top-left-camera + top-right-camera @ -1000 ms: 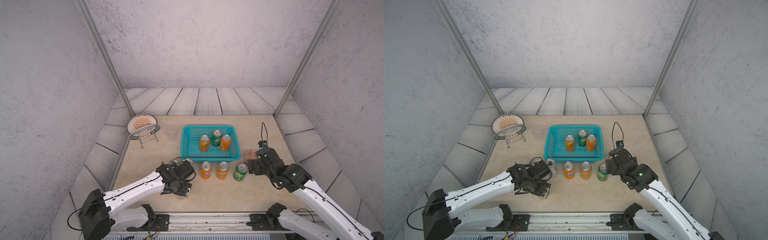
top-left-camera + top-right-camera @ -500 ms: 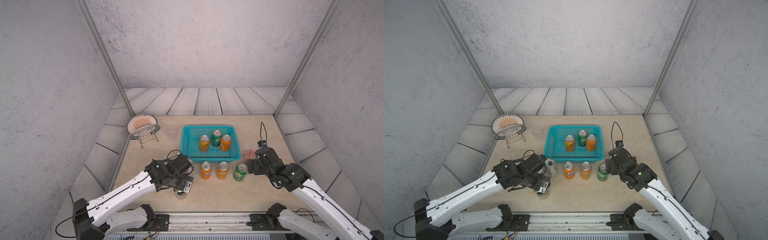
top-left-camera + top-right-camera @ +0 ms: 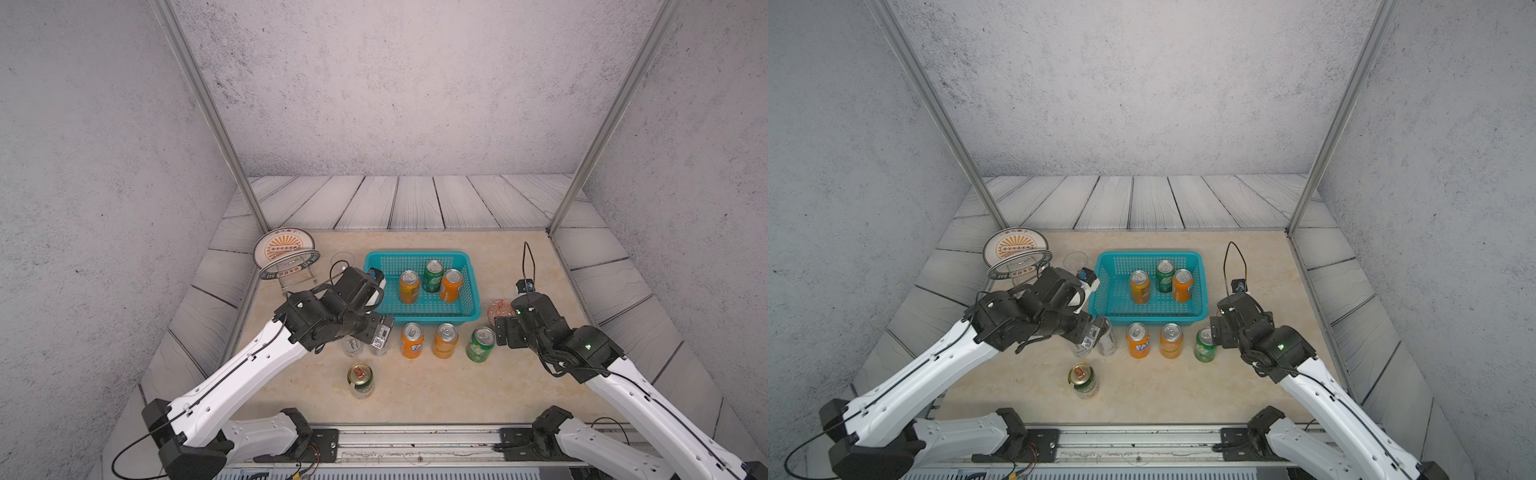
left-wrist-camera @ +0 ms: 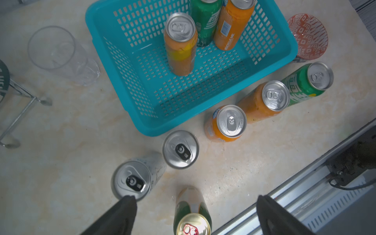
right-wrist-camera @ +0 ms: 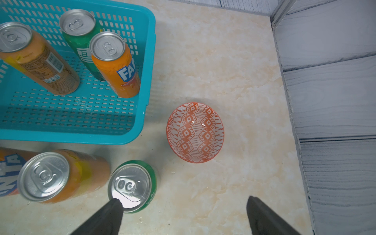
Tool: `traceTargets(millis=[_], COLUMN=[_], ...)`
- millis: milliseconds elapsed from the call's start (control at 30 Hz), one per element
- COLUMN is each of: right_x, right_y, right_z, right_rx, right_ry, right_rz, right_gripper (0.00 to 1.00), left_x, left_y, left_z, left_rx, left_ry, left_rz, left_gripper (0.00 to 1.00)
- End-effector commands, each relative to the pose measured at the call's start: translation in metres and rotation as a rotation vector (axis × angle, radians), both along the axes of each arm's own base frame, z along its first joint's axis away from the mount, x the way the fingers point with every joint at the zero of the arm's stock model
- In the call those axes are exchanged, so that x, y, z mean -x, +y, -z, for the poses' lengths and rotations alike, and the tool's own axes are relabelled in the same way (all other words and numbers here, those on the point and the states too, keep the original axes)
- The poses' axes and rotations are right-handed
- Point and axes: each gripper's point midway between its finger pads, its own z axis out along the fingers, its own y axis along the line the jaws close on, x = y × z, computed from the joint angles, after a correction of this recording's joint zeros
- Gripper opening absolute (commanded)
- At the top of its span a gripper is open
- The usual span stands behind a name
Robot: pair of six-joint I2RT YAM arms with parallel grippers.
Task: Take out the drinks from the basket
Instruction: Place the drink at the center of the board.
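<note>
My left gripper next needs to reach outward over the basket and go down past the can's lid around the can's body, because the third orange can (image 3: 409, 289) (image 4: 181, 50) stands upright outward and below.
The turquoise basket (image 3: 436, 320) holds three upright drinks: an orange can (image 3: 409, 286), a green can (image 3: 433, 275) and another orange can (image 3: 451, 285). In front of it on the table stand two orange cans (image 3: 412, 340) (image 3: 445, 340) and a green can (image 3: 481, 344). Two silver cans (image 4: 180, 149) (image 4: 132, 180) are partly hidden under my left arm in both top views. A gold-topped white-green can (image 3: 360, 380) stands nearest the front. My left gripper (image 4: 195, 200) hangs open behind it, above the silver cans, touching nothing. My right gripper (image 5: 184, 201) is open beside the green can (image 5: 132, 186).
A patterned plate on a wire stand (image 3: 284, 249) and a clear cup (image 3: 341, 259) stand left of the basket. A small orange patterned dish (image 5: 195, 132) sits at its right front corner. The metal rail (image 3: 415, 440) runs along the front edge.
My left gripper opened, let go of the gold-topped can and rose back toward the basket. The can stays standing on the table. The right arm has barely moved.
</note>
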Motion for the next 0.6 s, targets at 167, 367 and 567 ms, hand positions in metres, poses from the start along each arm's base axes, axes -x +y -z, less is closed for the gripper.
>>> traceTargets(millis=[167, 367, 567], right_x=[0.004, 0.005, 0.006], right_y=[-0.001, 0.001, 0.000], right_z=[-0.014, -0.010, -0.006], right_rx=[-0.036, -0.047, -0.045], right_ry=[-0.024, -0.011, -0.005], right_rz=[0.004, 0.003, 0.003], right_gripper=[0.99, 1.00, 0.99], left_x=[-0.063, -0.106, -0.140], left_y=[-0.036, -0.058, -0.082], left_z=[-0.001, 0.026, 0.057], left_rx=[-0.037, -0.083, -0.142], left_ry=[-0.066, -0.037, -0.002], left_rz=[0.097, 0.110, 0.145], left_gripper=[0.99, 0.99, 0.99])
